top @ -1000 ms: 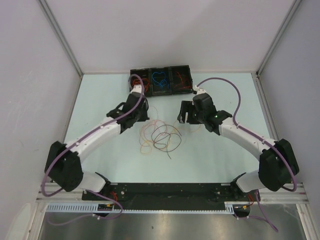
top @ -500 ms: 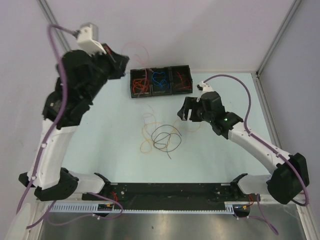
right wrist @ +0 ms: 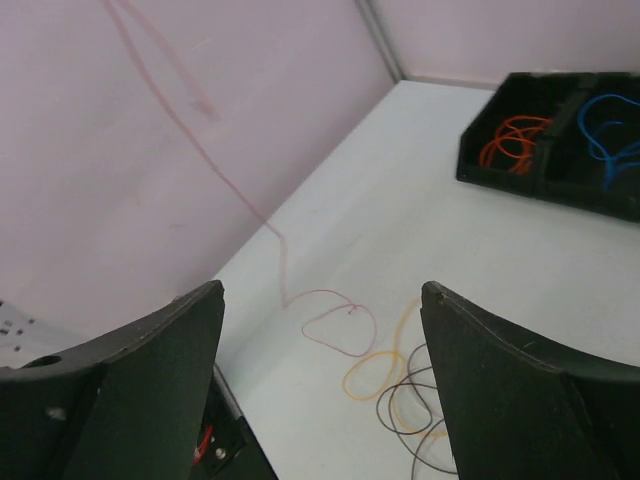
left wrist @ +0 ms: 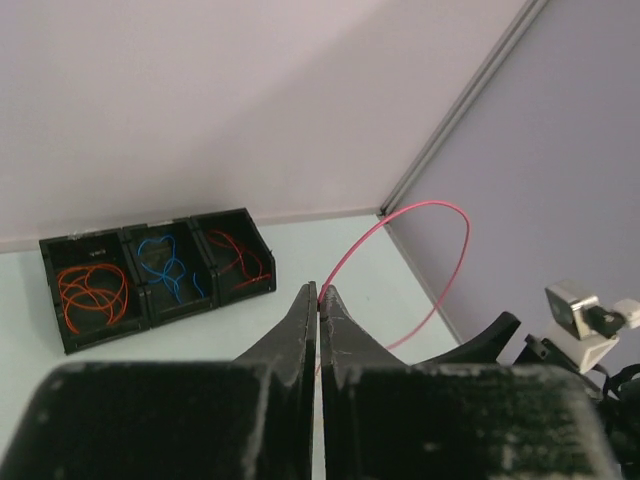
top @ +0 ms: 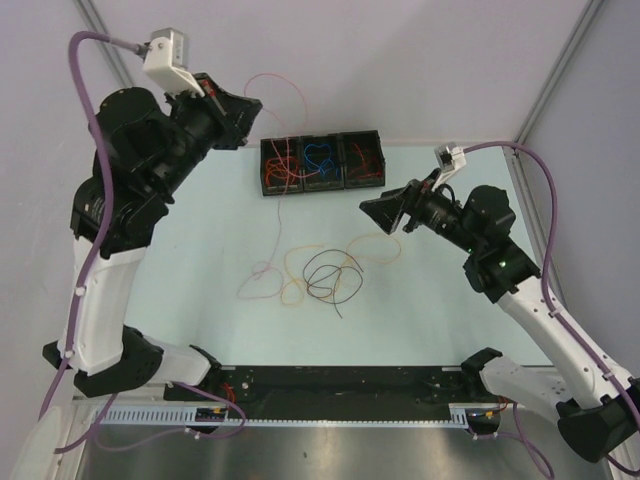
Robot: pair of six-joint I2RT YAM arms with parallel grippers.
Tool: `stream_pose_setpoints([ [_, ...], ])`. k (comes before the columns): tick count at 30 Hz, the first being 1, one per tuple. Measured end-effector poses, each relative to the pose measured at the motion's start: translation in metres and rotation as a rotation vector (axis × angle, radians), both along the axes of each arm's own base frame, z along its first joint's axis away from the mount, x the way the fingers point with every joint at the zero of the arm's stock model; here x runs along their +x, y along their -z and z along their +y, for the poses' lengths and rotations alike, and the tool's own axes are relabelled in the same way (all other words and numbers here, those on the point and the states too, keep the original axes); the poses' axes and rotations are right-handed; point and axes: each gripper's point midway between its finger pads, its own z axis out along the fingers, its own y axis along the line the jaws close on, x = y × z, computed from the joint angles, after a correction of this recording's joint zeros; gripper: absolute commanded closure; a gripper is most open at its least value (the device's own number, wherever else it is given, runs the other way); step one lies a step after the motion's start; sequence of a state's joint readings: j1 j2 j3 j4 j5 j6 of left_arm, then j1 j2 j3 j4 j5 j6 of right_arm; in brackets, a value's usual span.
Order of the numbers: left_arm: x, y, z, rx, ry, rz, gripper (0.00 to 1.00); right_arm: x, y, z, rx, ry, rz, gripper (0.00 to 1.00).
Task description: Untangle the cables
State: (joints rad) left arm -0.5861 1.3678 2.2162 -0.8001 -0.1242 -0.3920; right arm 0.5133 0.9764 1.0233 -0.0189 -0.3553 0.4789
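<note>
The pink-red cable is hanging from my raised left gripper, so I will move my right gripper down and to the left in the top view, onto the cable's dangling part [top: 279, 212] [right wrist: 280, 239].
My left gripper [top: 246, 106] is raised high at the back left and shut on a thin pink-red cable [top: 278, 220]. In the left wrist view this cable [left wrist: 432, 204] arcs out from the pinched fingertips. It hangs down to the table and ends in a small loop [right wrist: 340, 325]. Beside that loop lie an orange-yellow cable [top: 293, 293] and a black cable [top: 330, 275], looped over each other; both show in the right wrist view, orange-yellow cable [right wrist: 375, 375] and black cable [right wrist: 405, 410]. My right gripper [top: 385, 212] hovers open to the right of them, holding nothing.
A black three-compartment tray [top: 320, 136] stands at the back edge with orange-red, blue and red cables sorted inside; the same tray [left wrist: 60, 245] shows in the left wrist view. Grey walls close the table on three sides. The arm bases sit along the near edge.
My left arm has swung up from the table to high at the back left, drawing the pink-red cable out of the pile. My right arm has risen and shifted right, jaws slightly wider.
</note>
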Motion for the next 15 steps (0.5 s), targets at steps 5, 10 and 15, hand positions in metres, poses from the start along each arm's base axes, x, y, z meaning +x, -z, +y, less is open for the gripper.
stream_pose_setpoints([
  [5,0.008,0.02,-0.01,0.03,0.023,0.048,1.0,-0.014,-0.008,0.019,0.03,-0.111,-0.027,0.18],
  [10,0.01,0.032,-0.014,0.036,0.032,0.073,1.0,-0.022,0.011,0.052,0.005,-0.202,0.015,0.2],
  [15,0.01,0.034,-0.016,0.032,0.042,0.079,1.0,-0.016,0.039,0.08,-0.029,-0.24,0.066,0.2],
])
